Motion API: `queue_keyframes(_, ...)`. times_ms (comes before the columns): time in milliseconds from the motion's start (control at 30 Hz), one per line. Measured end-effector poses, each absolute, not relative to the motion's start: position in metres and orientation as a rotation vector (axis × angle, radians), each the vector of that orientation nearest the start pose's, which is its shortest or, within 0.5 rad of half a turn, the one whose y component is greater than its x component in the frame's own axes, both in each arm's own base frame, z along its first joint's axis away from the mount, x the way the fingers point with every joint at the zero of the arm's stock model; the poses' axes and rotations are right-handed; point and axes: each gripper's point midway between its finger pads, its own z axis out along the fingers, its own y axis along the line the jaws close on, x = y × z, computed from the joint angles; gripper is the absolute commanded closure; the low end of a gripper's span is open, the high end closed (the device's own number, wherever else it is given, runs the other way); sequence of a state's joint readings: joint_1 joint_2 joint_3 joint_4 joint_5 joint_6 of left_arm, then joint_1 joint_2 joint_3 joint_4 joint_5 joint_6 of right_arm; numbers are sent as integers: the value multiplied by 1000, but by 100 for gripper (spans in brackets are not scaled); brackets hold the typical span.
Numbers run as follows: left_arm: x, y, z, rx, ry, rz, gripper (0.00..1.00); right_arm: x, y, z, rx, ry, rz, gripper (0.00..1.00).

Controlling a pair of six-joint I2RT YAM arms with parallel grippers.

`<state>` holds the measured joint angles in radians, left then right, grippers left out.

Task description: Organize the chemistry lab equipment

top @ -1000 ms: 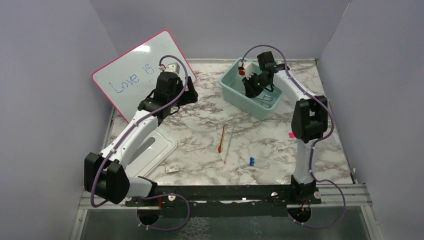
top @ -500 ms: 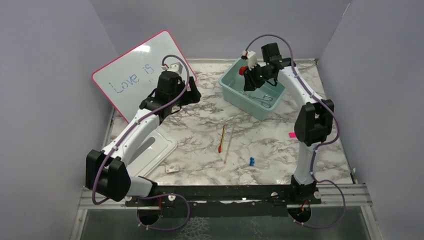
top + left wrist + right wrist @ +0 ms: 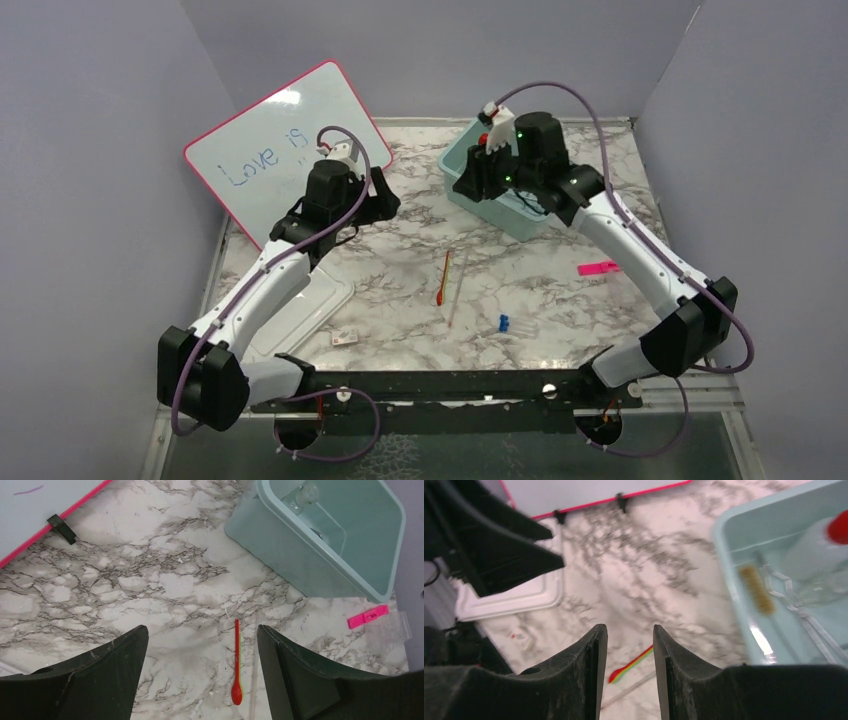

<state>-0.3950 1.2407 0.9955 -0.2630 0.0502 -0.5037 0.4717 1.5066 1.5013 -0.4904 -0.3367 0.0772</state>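
Note:
I will next move my right gripper back and down and turn it to straddle the middle of the clear rod [image 3: 457,290], because the rod lies slanted to my fingers.
A thin red stick [image 3: 443,278] with a spoon end lies mid-table, and a clear rod [image 3: 457,290] lies just to its right. In the left wrist view the red stick [image 3: 236,665] rests on the marble between my wide-open jaws, far below them. My left gripper [image 3: 382,198] hovers open in front of the whiteboard. My right gripper [image 3: 468,180] is open and holds nothing at the left rim of the teal bin [image 3: 520,215]. Inside the bin [image 3: 729,575] lie a clear squeeze bottle [image 3: 809,555] with a red cap, a brown-bristle brush [image 3: 755,589] and metal forceps [image 3: 804,612].
A pink-framed whiteboard [image 3: 270,150] leans at the back left. A white tray [image 3: 305,300] sits under the left arm, with a small tag [image 3: 345,339] near it. A blue clip [image 3: 504,323] and a pink clip [image 3: 597,267] lie on the right half of the table.
My right gripper opened and drew back out of the bin to its left rim, while its elbow swung out to the right. The left gripper shifted slightly toward me.

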Motion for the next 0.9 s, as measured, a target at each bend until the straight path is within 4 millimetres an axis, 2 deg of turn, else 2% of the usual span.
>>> queue_keyframes(67, 342, -171, 217, -87, 2105, -583, 17, 335, 278, 277, -604, 2040, 718, 56)
queue_keyframes(133, 340, -163, 227, -95, 2066, -555, 17, 312, 292, 258, -561, 2102, 731, 56)
queue_keyframes(200, 337, -154, 233, -109, 2034, -518, 16, 297, 294, 232, -476, 2193, 698, 56)
queue_keyframes(333, 334, -139, 238, -142, 1999, -451, 15, 276, 279, 176, -228, 2398, 564, 57)
queue_keyframes(467, 330, -131, 235, -164, 1991, -411, 15, 259, 270, 131, -53, 2532, 438, 57)
queue_keyframes(700, 322, -132, 218, -159, 2022, -396, 14, 238, 276, 56, 60, 2722, 192, 60)
queue_keyframes(800, 322, -132, 220, -160, 2017, -399, 14, 234, 275, 37, 84, 2761, 91, 63)
queue_keyframes(900, 322, -131, 222, -161, 2011, -398, 14, 235, 272, 29, 103, 2769, 36, 66)
